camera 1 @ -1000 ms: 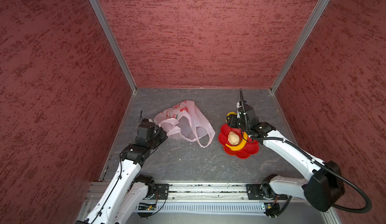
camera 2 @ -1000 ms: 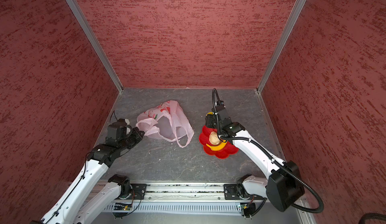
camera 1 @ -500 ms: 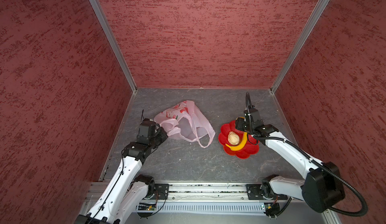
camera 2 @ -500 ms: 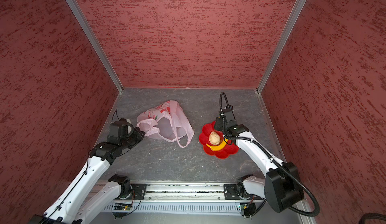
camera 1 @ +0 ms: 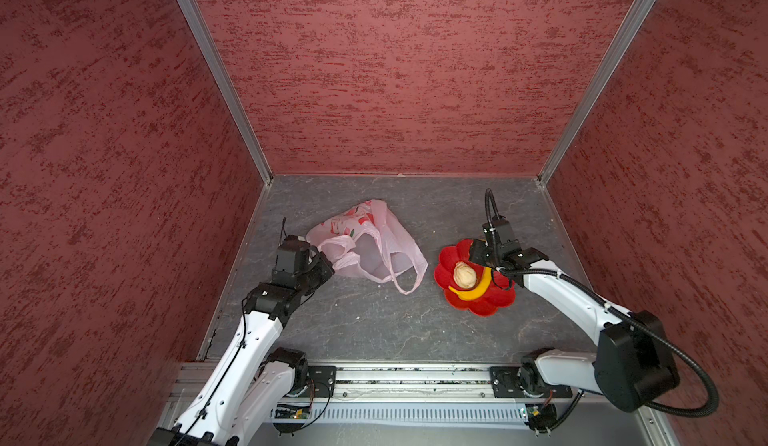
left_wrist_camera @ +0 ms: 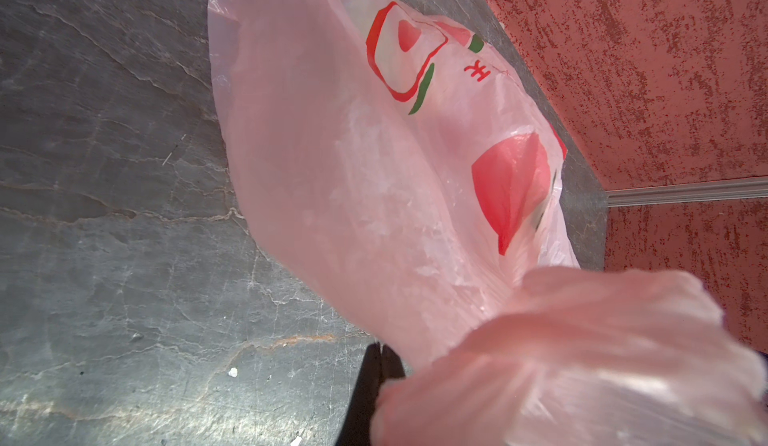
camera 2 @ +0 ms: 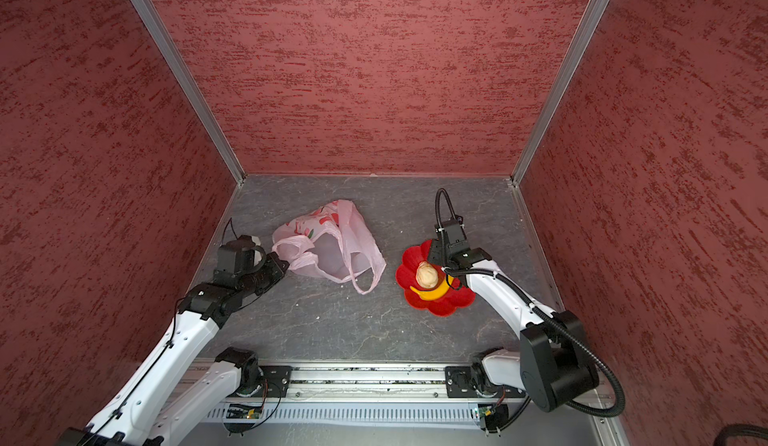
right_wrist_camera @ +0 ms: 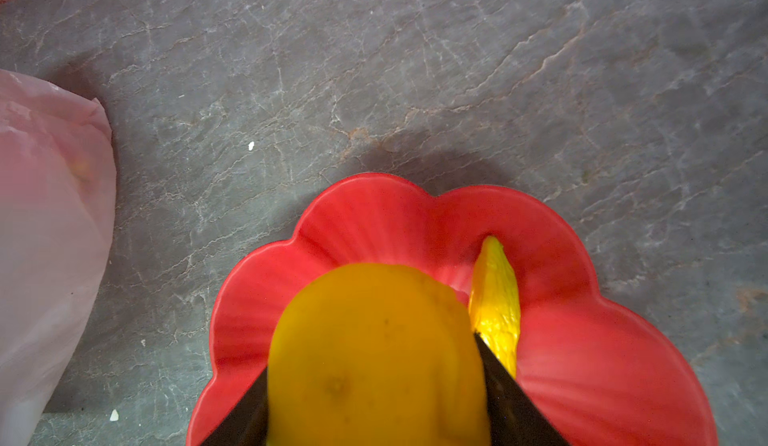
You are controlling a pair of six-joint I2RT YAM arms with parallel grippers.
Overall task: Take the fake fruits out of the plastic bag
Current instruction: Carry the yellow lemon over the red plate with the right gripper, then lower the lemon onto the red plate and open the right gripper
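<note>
My right gripper lowers the round fruit into the dish next and releases it there, since the gap between the ball and the banana (camera 1: 469, 293) lies bare below the gripper.
The pale pink plastic bag (camera 1: 376, 231) (camera 2: 332, 236) lies crinkled on the grey floor, left of centre. My left gripper (camera 1: 328, 263) (camera 2: 283, 266) is shut on a bunched part at its near-left edge; the film (left_wrist_camera: 353, 152) hides most of the fingers (left_wrist_camera: 376, 381). My right gripper (right_wrist_camera: 371, 356) is shut on an orange-yellow round fruit (right_wrist_camera: 374, 340), held over the far side of the red dish (camera 1: 482, 307) (camera 2: 444, 308). In that dish lie a yellow banana (camera 1: 469, 293) (camera 2: 432, 293) (right_wrist_camera: 496, 298) and a pale beige lumpy ball (camera 1: 464, 274) (camera 2: 427, 275). I cannot make out what the bag holds.
Red textured walls close in the floor on the left, back and right, with metal corner posts (camera 1: 224, 78). The arms' base rail (camera 1: 395, 377) runs along the near edge. One loose bag handle (camera 1: 409, 286) trails toward the dish.
My right gripper has carried the orange-yellow fruit a little right and nearer, from the dish's far-left rim to over its far side. The left arm and the bag have barely moved.
</note>
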